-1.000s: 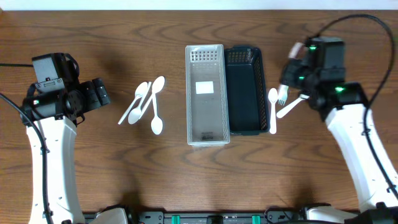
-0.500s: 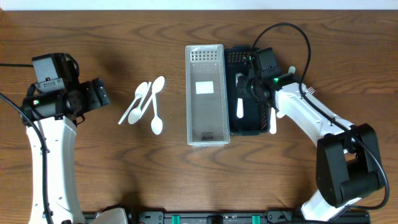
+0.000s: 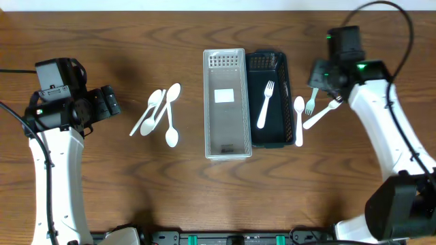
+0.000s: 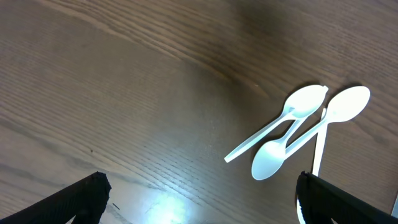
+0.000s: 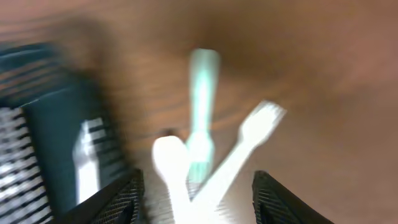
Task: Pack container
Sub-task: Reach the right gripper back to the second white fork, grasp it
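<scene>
I will next turn my right gripper and lower it onto the neck behind the tines of the white fork on the tabletop, because that fork lies at an angle to my fingers.
Two containers stand side by side mid-table: a clear slotted bin point(image 3: 225, 102) and a dark bin point(image 3: 274, 129). Inside the dark bin lies a white fork point(image 3: 264, 105). Just right of it, a white spoon point(image 3: 298, 119), a pale green fork point(image 3: 310, 102) and another white fork point(image 3: 320, 116) rest on the table. My right gripper point(image 3: 320, 76) hovers over them, open and holding nothing; its view is blurred, with the green fork point(image 5: 202, 112) ahead of the gripper point(image 5: 196, 205). My left gripper point(image 3: 112, 105) point(image 4: 202, 205) is open, left of a cluster of white spoons point(image 3: 160, 112) point(image 4: 298, 124).
The wooden table point(image 3: 102, 184) carries everything. The spoon cluster lies between the left arm and the clear bin. The dark bin's side point(image 5: 56, 124) shows at the left of the right wrist view.
The right gripper carried a white fork from the right-hand pile over the dark bin, let it go and swung back right. The fork now lies in the dark bin. The left arm stayed still.
</scene>
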Motion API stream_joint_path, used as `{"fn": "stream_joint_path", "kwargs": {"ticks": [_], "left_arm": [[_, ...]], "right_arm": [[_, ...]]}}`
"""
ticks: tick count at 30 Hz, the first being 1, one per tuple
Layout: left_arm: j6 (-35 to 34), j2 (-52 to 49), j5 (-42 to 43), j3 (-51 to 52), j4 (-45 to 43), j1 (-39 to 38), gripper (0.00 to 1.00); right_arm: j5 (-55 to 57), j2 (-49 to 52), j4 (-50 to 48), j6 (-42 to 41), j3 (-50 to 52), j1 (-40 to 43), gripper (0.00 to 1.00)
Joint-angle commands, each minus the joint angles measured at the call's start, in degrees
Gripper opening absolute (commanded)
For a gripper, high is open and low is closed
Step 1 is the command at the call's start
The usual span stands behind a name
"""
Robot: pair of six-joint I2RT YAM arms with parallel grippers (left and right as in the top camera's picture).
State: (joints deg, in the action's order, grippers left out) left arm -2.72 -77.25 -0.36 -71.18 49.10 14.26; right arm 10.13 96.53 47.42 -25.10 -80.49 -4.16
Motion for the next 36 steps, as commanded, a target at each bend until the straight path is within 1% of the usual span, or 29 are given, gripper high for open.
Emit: {"fn": "stream_joint_path", "kwargs": {"ticks": [1, 5, 18, 25, 28, 31, 32, 34, 36], "left_arm": [[0.7, -0.2, -0.1, -1.2, 0.2, 0.2, 0.98], [0.7, -0.2, -0.1, -1.2, 0.2, 0.2, 0.98], [0.7, -0.2, -0.1, -1.2, 0.2, 0.2, 0.98], [0.7, -0.2, -0.1, -1.2, 0.2, 0.2, 0.98], [0.7, -0.2, -0.1, -1.2, 0.2, 0.2, 0.98], [0.7, -0.2, -0.1, -1.2, 0.2, 0.2, 0.98], [0.7, -0.2, -0.1, -1.2, 0.2, 0.2, 0.98], [0.7, -0.2, -0.1, -1.2, 0.2, 0.2, 0.98], [0.7, -0.2, -0.1, -1.2, 0.2, 0.2, 0.98]], "right_arm": [[0.9, 3.3, 0.5, -6.3, 1.9, 4.3, 0.59], [-1.8, 7.7, 0.1, -9.3, 2.0, 6.8, 0.56], [-3.6, 19.5, 0.2, -12.2, 2.0, 6.7, 0.56], [-3.7, 20.8, -0.8, -12.2, 2.5, 6.8, 0.56], [-3.7, 20.8, -2.4, -12.2, 4.0, 6.8, 0.54], [-3.7, 20.8, -4.1, -12.2, 5.5, 6.8, 0.47], [-3.7, 20.8, -4.3, -12.2, 5.7, 6.8, 0.43], [-3.7, 20.8, -4.3, -12.2, 5.8, 6.8, 0.31], [-3.1, 20.7, -3.9, -12.1, 5.8, 6.8, 0.14]]}}
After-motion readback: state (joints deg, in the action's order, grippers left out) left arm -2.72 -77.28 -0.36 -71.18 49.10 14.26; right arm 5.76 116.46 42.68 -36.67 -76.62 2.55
